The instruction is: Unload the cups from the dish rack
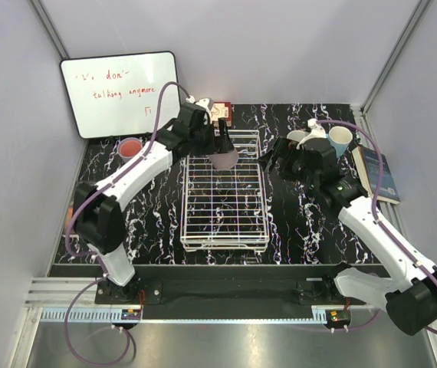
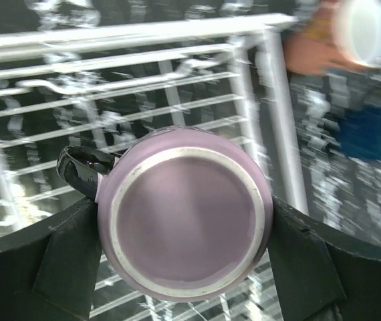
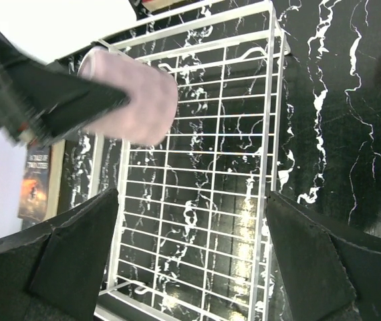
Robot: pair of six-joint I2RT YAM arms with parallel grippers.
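My right gripper will next tilt sideways and shift left in the top view onto the mauve cup's loose end, which my left gripper leaves uncovered.
The white wire dish rack (image 1: pixel 225 230) stands mid-table. My left gripper (image 1: pixel 222 149) hangs over its far end, shut on a mauve cup (image 1: pixel 224 159) (image 2: pixel 184 214). The cup's base faces the left wrist camera, both fingers (image 2: pixel 43 261) press its sides, and a dark handle pokes out at the upper left. From the right wrist view the mauve cup (image 3: pixel 134 97) is above the rack (image 3: pixel 197 200). My right gripper (image 1: pixel 272 159) (image 3: pixel 190 254) stands open and empty beside the rack's right far corner. On the table sit a lavender cup, salmon inside (image 1: pixel 129 146), at the left and a light blue cup (image 1: pixel 340 139) at the right.
A whiteboard (image 1: pixel 119 92) leans at the back left. A book (image 1: pixel 379 172) lies at the right edge and a red and cream book (image 1: pixel 222 113) behind the rack. Blurred orange (image 2: pixel 311 50), light blue (image 2: pixel 371 30) and dark blue (image 2: pixel 371 130) cups show beyond the rack.
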